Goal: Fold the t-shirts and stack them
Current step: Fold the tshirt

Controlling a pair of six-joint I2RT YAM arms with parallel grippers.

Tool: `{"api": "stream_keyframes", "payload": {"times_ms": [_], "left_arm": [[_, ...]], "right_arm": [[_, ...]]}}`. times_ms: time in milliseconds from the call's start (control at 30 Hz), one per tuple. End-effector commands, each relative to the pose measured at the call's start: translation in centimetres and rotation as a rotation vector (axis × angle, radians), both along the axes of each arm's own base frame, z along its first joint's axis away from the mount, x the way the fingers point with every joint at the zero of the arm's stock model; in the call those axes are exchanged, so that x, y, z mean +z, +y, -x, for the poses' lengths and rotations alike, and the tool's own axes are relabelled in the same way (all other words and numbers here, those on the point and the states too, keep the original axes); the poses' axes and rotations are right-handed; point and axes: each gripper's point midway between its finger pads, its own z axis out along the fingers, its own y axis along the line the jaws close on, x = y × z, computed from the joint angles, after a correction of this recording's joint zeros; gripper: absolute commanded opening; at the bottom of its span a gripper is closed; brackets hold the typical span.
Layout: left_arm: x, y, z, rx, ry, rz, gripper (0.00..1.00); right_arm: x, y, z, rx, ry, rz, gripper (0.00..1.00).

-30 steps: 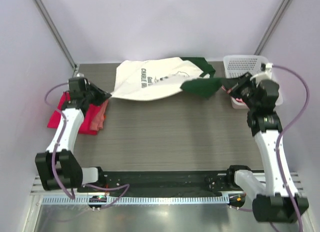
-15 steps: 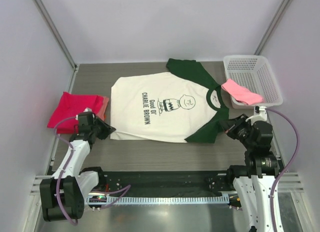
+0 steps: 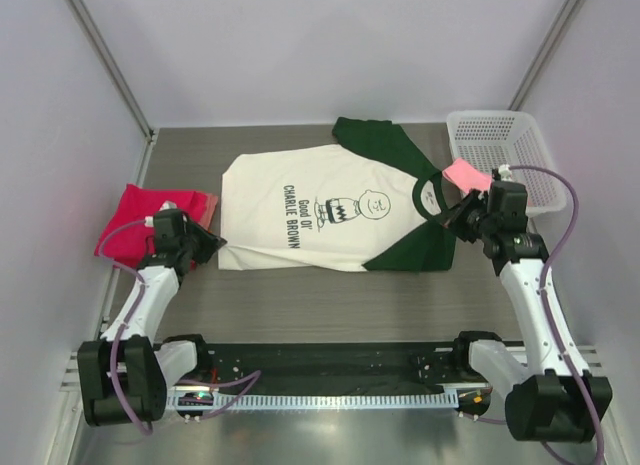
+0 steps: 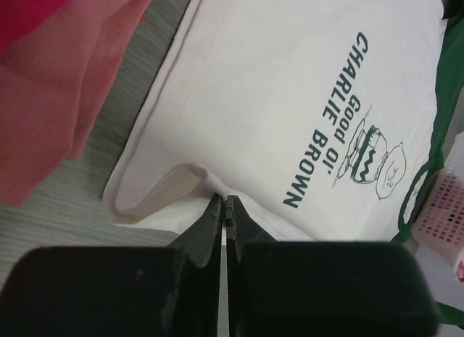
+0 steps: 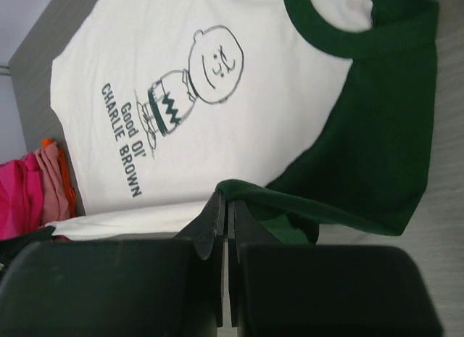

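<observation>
The near sleeve still lies unfolded, so the robot's right gripper needs to carry the sleeve edge outward past the collar toward the far green sleeve next.
The cream-white t-shirt [image 3: 320,210] with dark green shoulders lies spread print-up on the table. My left gripper [image 3: 212,247] is shut on its near-left hem corner, which rises in a small fold at the fingertips in the left wrist view [image 4: 223,203]. My right gripper [image 3: 455,223] is shut on the edge of the near green sleeve [image 5: 377,134], pinched at the tips [image 5: 225,203]. A red-pink shirt [image 3: 130,230] and a salmon shirt [image 3: 206,207] lie folded at the left. A light pink shirt [image 3: 463,172] hangs over the basket's rim.
The white mesh basket [image 3: 510,145] stands at the back right, close behind my right wrist. The folded pile sits just left of my left gripper. A black rail [image 3: 330,360] runs along the near edge between the arm bases.
Both grippers have moved towards the near edge and then a little way back, taking the shirt's near edge with them. A second ago the shirt hung bunched at the back.
</observation>
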Motion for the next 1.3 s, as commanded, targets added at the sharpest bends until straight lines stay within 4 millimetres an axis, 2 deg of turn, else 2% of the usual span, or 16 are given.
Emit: {"api": "stream_keyframes", "payload": {"times_ms": [0,133,200,233,300,333,467,500,567,700,733,933,967,1167,1200,1267], "left_arm": [[2.4,0.1,-3.2,0.015,-0.090,0.015,0.00],[1.9,-0.1,-4.8,0.003,-0.067,0.022,0.00],[1.8,0.0,-5.2,0.013,-0.064,0.015,0.00],[1.7,0.1,-5.6,0.017,-0.061,0.012,0.00],[1.6,0.4,-6.0,0.033,-0.058,-0.002,0.00],[2.0,0.6,-6.4,0.042,-0.068,-0.006,0.00],[1.7,0.7,-7.5,0.041,-0.059,-0.033,0.00],[1.7,0.7,-7.7,0.038,-0.056,-0.037,0.00],[1.6,0.6,-8.3,0.034,-0.051,-0.041,0.00],[0.1,0.4,-9.0,0.025,-0.011,-0.055,0.00],[0.3,0.5,-9.3,0.029,-0.016,-0.062,0.00],[-0.1,0.9,-10.4,0.048,-0.006,-0.082,0.00],[-0.2,1.1,-10.5,0.054,-0.003,-0.089,0.00],[-1.4,1.2,-11.3,0.076,0.028,-0.076,0.00],[-1.3,1.1,-11.6,0.071,0.024,-0.072,0.00],[-2.2,0.9,-11.9,0.058,0.047,-0.067,0.01]], "right_arm": [[5.1,-0.6,-4.4,0.001,-0.161,0.042,0.01],[7.0,-1.1,-7.7,-0.012,-0.177,0.058,0.01],[6.2,-1.0,-9.3,0.000,-0.146,0.048,0.01],[7.0,-0.9,-10.1,0.003,-0.160,0.046,0.01],[6.0,-0.8,-11.8,0.014,-0.129,0.040,0.01],[6.8,-0.9,-12.7,0.013,-0.144,0.041,0.01],[6.2,-0.9,-15.5,0.013,-0.121,0.024,0.01],[5.2,-0.7,-16.3,0.019,-0.099,0.018,0.01],[5.8,-0.5,-17.3,0.023,-0.111,0.016,0.01],[4.8,-0.3,-19.3,0.027,-0.091,0.019,0.01],[3.9,-0.2,-19.9,0.029,-0.071,0.014,0.01],[3.8,-0.4,-22.6,0.020,-0.077,0.017,0.01],[3.1,-0.4,-23.1,0.023,-0.064,0.012,0.01],[4.3,0.2,-25.5,0.034,-0.091,-0.012,0.01],[3.6,0.3,-26.0,0.040,-0.079,-0.015,0.03],[4.1,0.7,-26.8,0.050,-0.093,-0.025,0.13]]}}
